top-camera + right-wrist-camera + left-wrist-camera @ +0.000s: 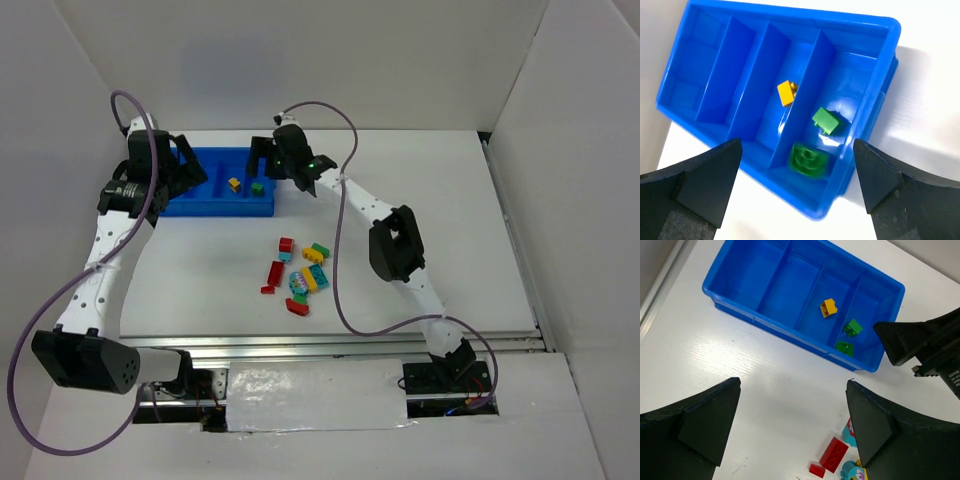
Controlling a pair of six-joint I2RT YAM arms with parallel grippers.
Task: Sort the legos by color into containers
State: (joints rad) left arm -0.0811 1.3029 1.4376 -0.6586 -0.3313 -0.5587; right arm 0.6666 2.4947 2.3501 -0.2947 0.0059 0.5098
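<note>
Next, my right gripper draws back from the tray (200,208) and comes down around the touching yellow and green bricks, since they lie below it toward my base.
The blue tray (200,208) has four compartments. A yellow brick (786,92) lies in the third. Two green bricks lie in the rightmost one, one sharp (825,120) and one blurred (809,160). My right gripper (272,165) is open and empty above the tray's right end, straight over the blurred green brick. My left gripper (190,172) is open and empty over the tray's left end; in its wrist view (792,435) the jaws stand wide over bare table. Loose red, yellow, green and cyan bricks (300,272) lie on the table in front of the tray.
In the left wrist view the tray (790,332) is at the top and the right gripper (920,342) at the right. A long red brick (834,454), a small red one (816,470) and cyan pieces (850,434) lie near the right finger. White walls enclose the table.
</note>
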